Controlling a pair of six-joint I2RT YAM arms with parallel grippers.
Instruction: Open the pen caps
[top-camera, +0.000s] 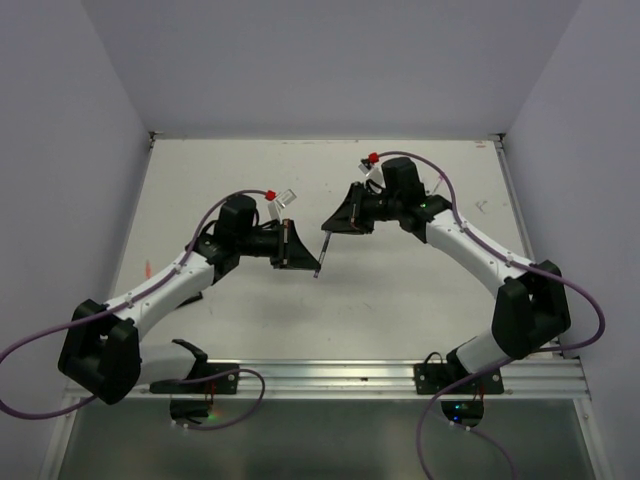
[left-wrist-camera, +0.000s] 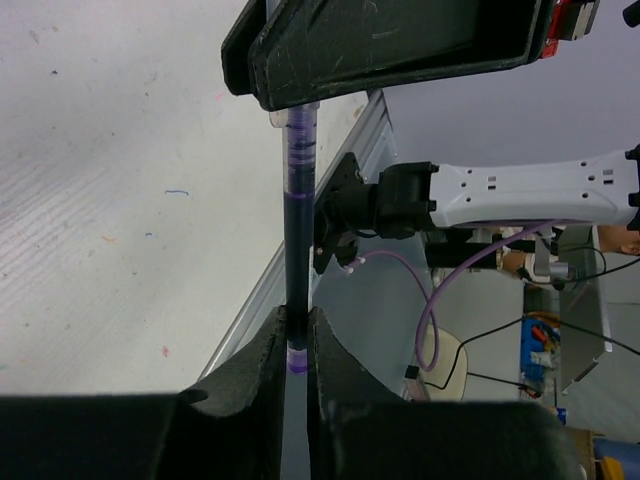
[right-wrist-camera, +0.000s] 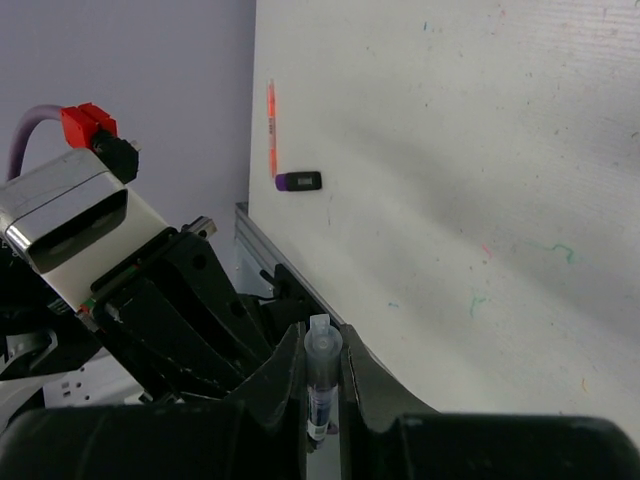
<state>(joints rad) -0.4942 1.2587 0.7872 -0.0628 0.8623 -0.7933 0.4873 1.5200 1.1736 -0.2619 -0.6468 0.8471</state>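
My right gripper pulls off the pen's cap it holds next, tilts down and lowers to release, since bare tabletop lies below it, to its right in the top view.
A dark purple pen (left-wrist-camera: 296, 250) hangs in mid-air between both grippers, above the table's middle (top-camera: 321, 255). My left gripper (left-wrist-camera: 297, 325) is shut on its tail end, where a purple band shows. My right gripper (right-wrist-camera: 322, 338) is shut on the pen's clear, purple-tinted cap (right-wrist-camera: 322, 352); from the left wrist the cap (left-wrist-camera: 300, 140) shows just below the right gripper's black fingers (left-wrist-camera: 400, 50). From above, the left gripper (top-camera: 303, 252) and right gripper (top-camera: 340, 222) face each other closely. The cap sits on the pen.
An orange-red pen (right-wrist-camera: 271, 125) lies near the table's left edge, with a thick black object with a purple end (right-wrist-camera: 298, 181) beside it. The orange-red pen also shows from above. An aluminium rail (top-camera: 330, 378) runs along the near edge. White walls enclose the table.
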